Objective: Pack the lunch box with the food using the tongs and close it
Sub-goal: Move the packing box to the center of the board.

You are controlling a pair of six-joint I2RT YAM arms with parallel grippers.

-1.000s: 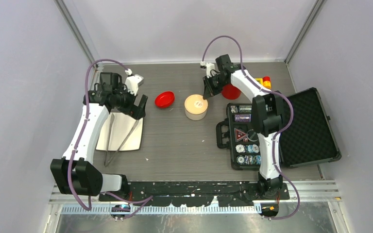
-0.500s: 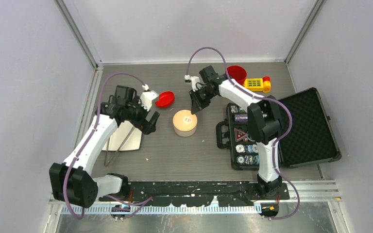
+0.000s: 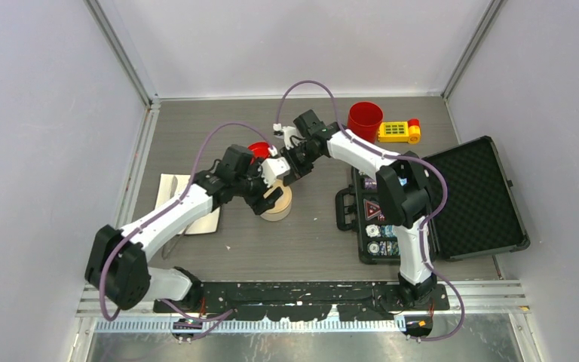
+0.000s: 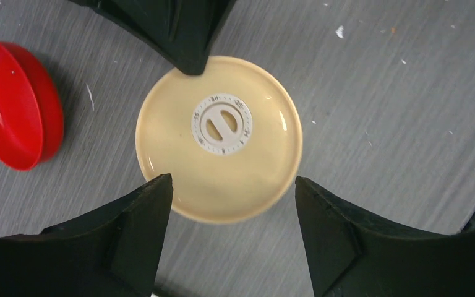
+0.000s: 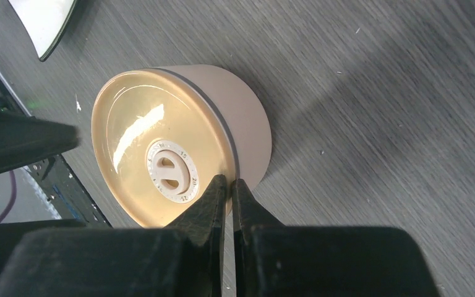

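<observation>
I will next slide the lunch box toward the white plate with my right gripper and then open the gripper, because the lid already covers the box.
The lunch box stands mid-table with its tan lid on it; its pale wall shows in the right wrist view. My right gripper is shut, and its tips pinch the lid's rim. Directly over the box my left gripper hangs open, its fingers clear above the lid. The tongs lie across the white plate, mostly hidden under my left arm. The food is out of view.
A red bowl lies just beyond the lunch box. A red cup and a yellow toy stand at the back. An open black case of poker chips fills the right side.
My shut right gripper has slid the lunch box leftward and nearer. My left arm swung from the plate over to the box, and its jaws narrowed a little.
</observation>
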